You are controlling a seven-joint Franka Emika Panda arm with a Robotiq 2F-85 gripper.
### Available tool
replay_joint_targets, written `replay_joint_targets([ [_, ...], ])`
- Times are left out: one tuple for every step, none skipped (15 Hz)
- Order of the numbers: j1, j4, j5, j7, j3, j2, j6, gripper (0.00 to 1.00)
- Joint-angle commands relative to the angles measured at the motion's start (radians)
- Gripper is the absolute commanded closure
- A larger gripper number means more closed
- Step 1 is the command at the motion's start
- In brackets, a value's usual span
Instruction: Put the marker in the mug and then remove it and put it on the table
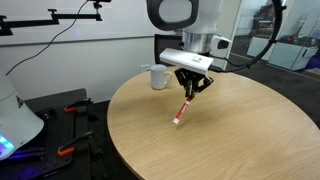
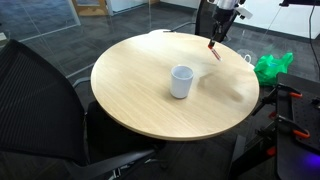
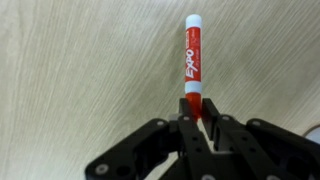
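Note:
The marker still hangs tilted just above the table. It goes down next toward the bare wood beneath its white end, where my gripper releases it.
My gripper (image 3: 195, 108) is shut on one end of the red marker (image 3: 193, 60), whose white cap points away from me in the wrist view. The marker (image 1: 182, 109) hangs tilted from the gripper (image 1: 191, 91) just above the tan table (image 1: 240, 135) in an exterior view, its white end lowest. From the opposite side the marker (image 2: 214, 50) is a small red streak below the gripper (image 2: 212, 41), near the table's far edge. The white mug (image 2: 181, 81) stands upright mid-table, well apart from the gripper. Behind the gripper, the mug (image 1: 158, 77) sits near the table's edge.
The round table (image 2: 130, 95) has bare wood around the mug. A black chair stands close to its near side. A green bag (image 2: 272, 66) lies past the table's edge. Red-handled tools (image 1: 68, 110) rest on a dark surface beside the table.

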Motion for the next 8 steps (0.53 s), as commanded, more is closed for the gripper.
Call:
replay_joint_targets([
  [-0.031,0.096,-0.031,0.062,0.039,0.077,-0.062,0.96],
  [-0.034,0.113,-0.034,0.072,0.045,0.097,-0.067,0.96],
  [-0.037,0.129,-0.037,0.075,0.051,0.115,-0.075,0.96],
  [-0.039,0.146,-0.038,0.079,0.057,0.137,-0.083,0.96],
  [-0.041,0.162,-0.041,0.089,0.061,0.157,-0.089,0.96],
  [-0.044,0.177,-0.044,0.097,0.066,0.175,-0.097,0.96],
  [-0.046,0.194,-0.046,0.104,0.07,0.194,-0.106,0.96],
  [-0.047,0.209,-0.049,0.115,0.073,0.211,-0.113,0.96],
])
